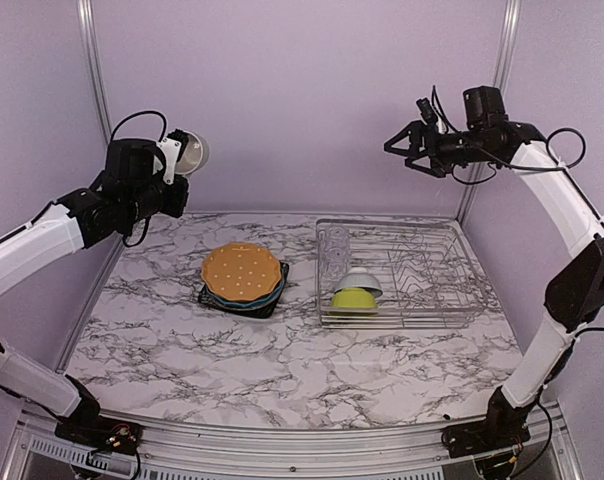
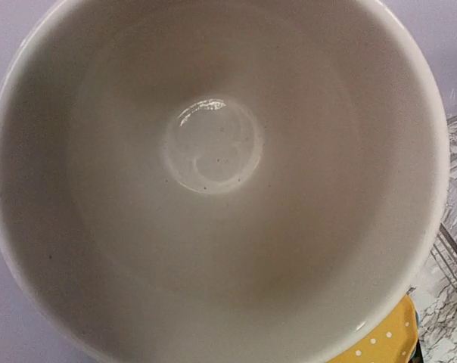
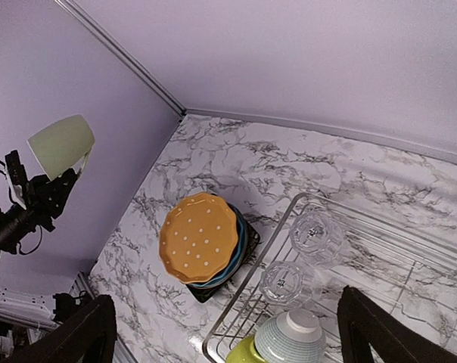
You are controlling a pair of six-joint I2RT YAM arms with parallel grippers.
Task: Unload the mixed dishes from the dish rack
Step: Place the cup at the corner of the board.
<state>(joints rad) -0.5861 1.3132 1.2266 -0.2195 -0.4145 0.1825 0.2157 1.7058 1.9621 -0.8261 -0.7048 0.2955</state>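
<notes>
I need to lower the pale green mug [image 1: 191, 152] with my left gripper onto the empty marble between the plate stack [image 1: 242, 274] and the side panel, tilting the mug upright.
My left gripper [image 1: 170, 165] is shut on the pale green mug [image 1: 191, 152] and holds it high at the back left. The mug's inside [image 2: 213, 174] fills the left wrist view and hides the fingers. The mug [image 3: 60, 144] also shows in the right wrist view. The orange dotted plate [image 1: 241, 273] lies on the blue plate [image 1: 279, 289] and the dark square plate [image 1: 209, 297] on the table. The dish rack [image 1: 452, 275] holds two clear glasses [image 3: 316, 234], and the small white bowl [image 1: 359, 283] stands tilted behind the lime green bowl [image 1: 353, 299]. My right gripper [image 1: 407, 150] is open and empty, high above the rack.
The marble table [image 1: 282, 370] is walled by purple panels behind and at both sides. The plate stack [image 3: 199, 237] sits just left of the rack's rim [image 3: 266, 257]. The rack's right half shows bare upright tines [image 1: 422, 270].
</notes>
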